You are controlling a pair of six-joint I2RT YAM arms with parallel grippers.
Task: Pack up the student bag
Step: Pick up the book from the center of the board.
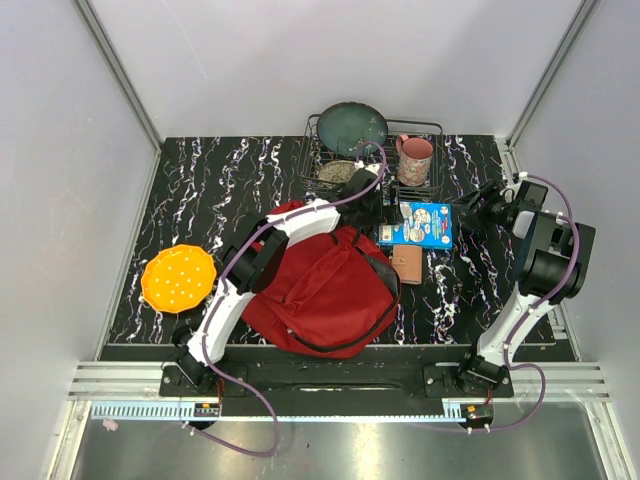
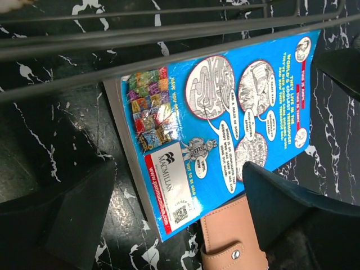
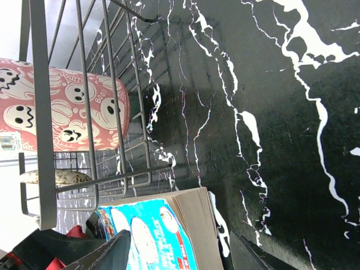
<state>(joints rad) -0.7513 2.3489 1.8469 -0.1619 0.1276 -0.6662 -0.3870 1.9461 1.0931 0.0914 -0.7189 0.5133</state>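
Observation:
The book's page edge is lined up between my right gripper's fingers, so it will reach left in the top view and close on it next.
The student bag point(image 1: 320, 290), a red backpack, lies at the table's middle front, partly under my left arm. A blue book point(image 1: 418, 224) lies flat just beyond it, with a tan wallet point(image 1: 406, 264) beside it. My left gripper point(image 1: 376, 203) hovers at the book's left end. In the left wrist view it point(image 2: 180, 216) stands open over the book's point(image 2: 225, 107) near corner and the wallet point(image 2: 230, 244), holding nothing. My right gripper point(image 1: 468, 213) is at the book's right end. It point(image 3: 180, 257) is open, with the book's page edge point(image 3: 194, 225) between its fingers point(image 3: 101, 254) and a gap showing.
A wire rack point(image 1: 320, 165) at the back holds a dark plate point(image 1: 352, 127) and a pink ghost-print mug point(image 1: 414, 158). The rack's bars point(image 3: 84, 112) stand close to the book's far side. An orange plate point(image 1: 178, 278) lies at the left.

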